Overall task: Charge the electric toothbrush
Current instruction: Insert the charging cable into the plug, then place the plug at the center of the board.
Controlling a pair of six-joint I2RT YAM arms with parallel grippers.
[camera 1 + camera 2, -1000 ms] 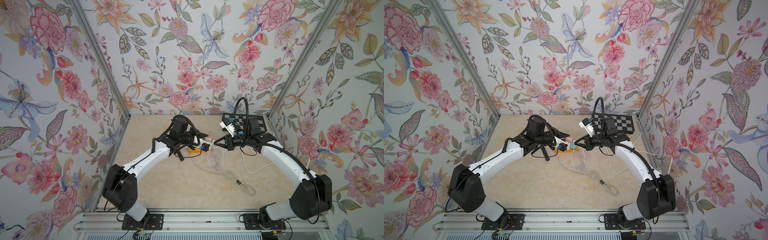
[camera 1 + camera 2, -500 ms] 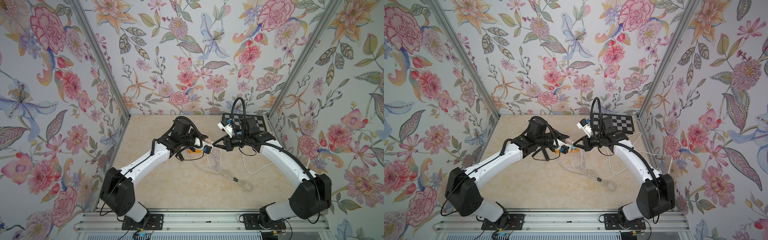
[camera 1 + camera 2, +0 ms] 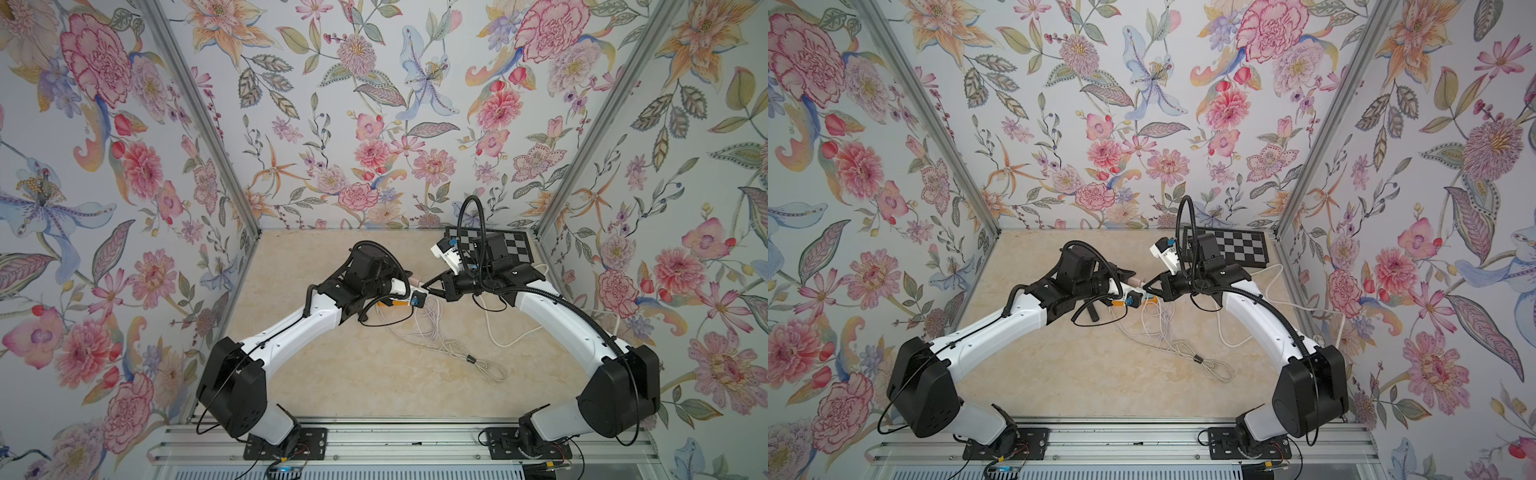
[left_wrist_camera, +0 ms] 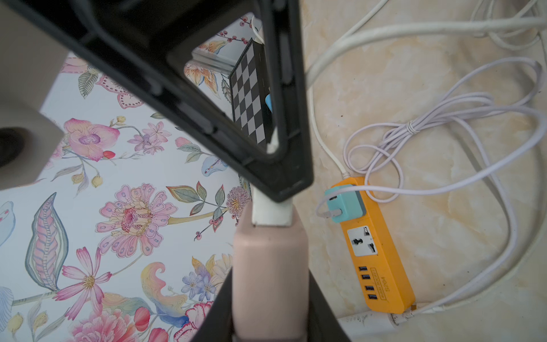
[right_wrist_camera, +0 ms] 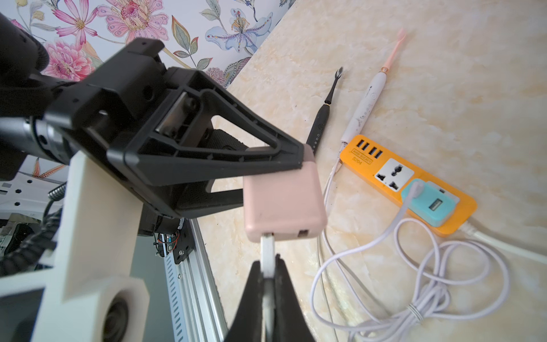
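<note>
My left gripper needs to move back and down, clear of the power strip, to release the adapter, because the bare tabletop is below it there and nearer the base.
My left gripper (image 4: 269,299) is shut on a pink charger adapter (image 5: 284,201), held above the table. My right gripper (image 5: 268,265) is shut on a white USB plug (image 5: 267,250), whose tip sits in a port on the adapter's end face. In both top views the two grippers meet tip to tip over the power strip, left gripper (image 3: 409,284) against right gripper (image 3: 428,289). A white electric toothbrush (image 5: 367,103) with a pink head lies flat on the table beyond the strip. A black toothbrush (image 5: 321,118) lies beside it.
An orange power strip (image 5: 370,160) lies under the grippers with a teal adapter (image 5: 429,204) plugged in and a lilac cable (image 5: 444,284) coiled beside it. Loose white cables (image 3: 449,345) trail across the table. A checkerboard (image 3: 511,245) sits in the back right corner.
My left gripper has barely moved with the pink adapter, and was already meeting the right gripper. The right gripper has shifted only slightly.
</note>
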